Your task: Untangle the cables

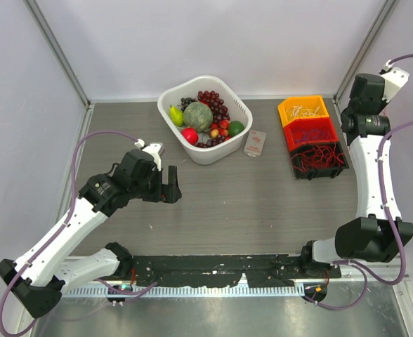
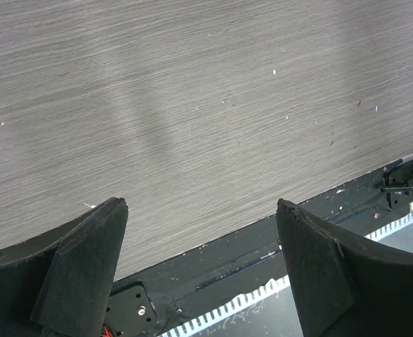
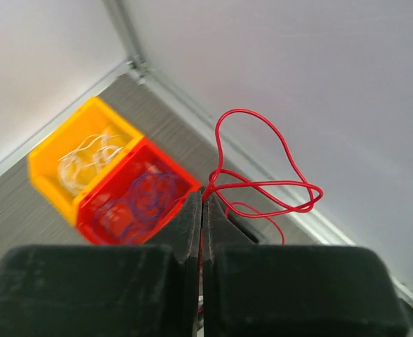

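My right gripper is to move down and to the left in the top view next, because red cables lie heaped in the black tray [image 1: 319,161].
My right gripper [image 3: 204,199] is shut on a thin red cable [image 3: 263,186] whose loops hang free past the fingertips, held high over the bins; in the top view it [image 1: 350,111] is at the far right. The orange bin [image 3: 80,158] holds white cables [image 1: 303,109]. The red bin [image 3: 136,203] holds purple-blue cables [image 1: 310,131]. A black tray [image 1: 336,168] holds a loose heap of red cables [image 1: 319,158]. My left gripper [image 1: 170,188] is open and empty over bare table at centre left, its fingers [image 2: 94,239] wide apart.
A white fruit basket [image 1: 245,111] stands at the back centre, with a small flat packet [image 1: 255,142] to its right. White walls close the back and sides. The black base rail [image 2: 263,253] runs along the near edge.
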Controlling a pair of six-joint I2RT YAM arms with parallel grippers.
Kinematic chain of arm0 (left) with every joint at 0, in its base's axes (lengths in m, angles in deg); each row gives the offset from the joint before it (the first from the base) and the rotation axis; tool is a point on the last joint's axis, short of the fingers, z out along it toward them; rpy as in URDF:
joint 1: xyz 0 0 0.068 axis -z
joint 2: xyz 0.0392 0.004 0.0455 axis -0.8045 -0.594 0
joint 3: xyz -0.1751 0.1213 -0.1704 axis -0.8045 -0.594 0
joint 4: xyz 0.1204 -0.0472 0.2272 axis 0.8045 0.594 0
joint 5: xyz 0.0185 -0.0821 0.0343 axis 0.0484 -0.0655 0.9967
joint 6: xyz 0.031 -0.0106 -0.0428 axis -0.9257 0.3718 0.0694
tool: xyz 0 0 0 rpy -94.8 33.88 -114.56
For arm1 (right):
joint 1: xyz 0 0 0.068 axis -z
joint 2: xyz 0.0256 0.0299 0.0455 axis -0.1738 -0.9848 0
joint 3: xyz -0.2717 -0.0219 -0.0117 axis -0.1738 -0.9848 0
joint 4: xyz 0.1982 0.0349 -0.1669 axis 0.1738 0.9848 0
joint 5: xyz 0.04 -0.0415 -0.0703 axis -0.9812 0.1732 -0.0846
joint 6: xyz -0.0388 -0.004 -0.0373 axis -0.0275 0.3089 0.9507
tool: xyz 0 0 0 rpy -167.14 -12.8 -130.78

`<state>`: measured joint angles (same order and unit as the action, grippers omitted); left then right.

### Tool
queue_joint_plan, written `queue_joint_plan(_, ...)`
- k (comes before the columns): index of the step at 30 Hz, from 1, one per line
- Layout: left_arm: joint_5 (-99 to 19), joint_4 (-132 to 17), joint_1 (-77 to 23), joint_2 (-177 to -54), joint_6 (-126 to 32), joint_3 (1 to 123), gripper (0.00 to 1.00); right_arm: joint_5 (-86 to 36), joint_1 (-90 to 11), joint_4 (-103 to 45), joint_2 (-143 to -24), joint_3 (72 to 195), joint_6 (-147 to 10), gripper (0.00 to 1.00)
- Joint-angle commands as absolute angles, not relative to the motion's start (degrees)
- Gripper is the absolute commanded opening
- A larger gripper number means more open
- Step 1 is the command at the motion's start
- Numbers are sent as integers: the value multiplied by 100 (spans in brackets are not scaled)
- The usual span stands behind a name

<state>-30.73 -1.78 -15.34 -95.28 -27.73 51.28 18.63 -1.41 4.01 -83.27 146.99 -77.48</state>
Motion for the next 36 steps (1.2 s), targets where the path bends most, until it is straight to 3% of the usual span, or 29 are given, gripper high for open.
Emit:
queue_joint_plan(1,-3133,-351,-1559,-9444,-2903,5113,91,556,-210,-251,-8137,14274,-8085,1)
queue_joint_plan(8,-3133,-377,-1550,-9347,-2807,4999,91,-581,-175,-437,-8664,13878,-8313,1)
queue_joint_plan(25,-2940,-193,-1559,-9320,-3000,5086,92,-1021,326,-77,-9499,12876,-9043,1)
queue_joint_plan(36,-3045,-97,-1550,-9163,-2684,5130,92,-1039,335,388,-10738,13778,-8278,1)
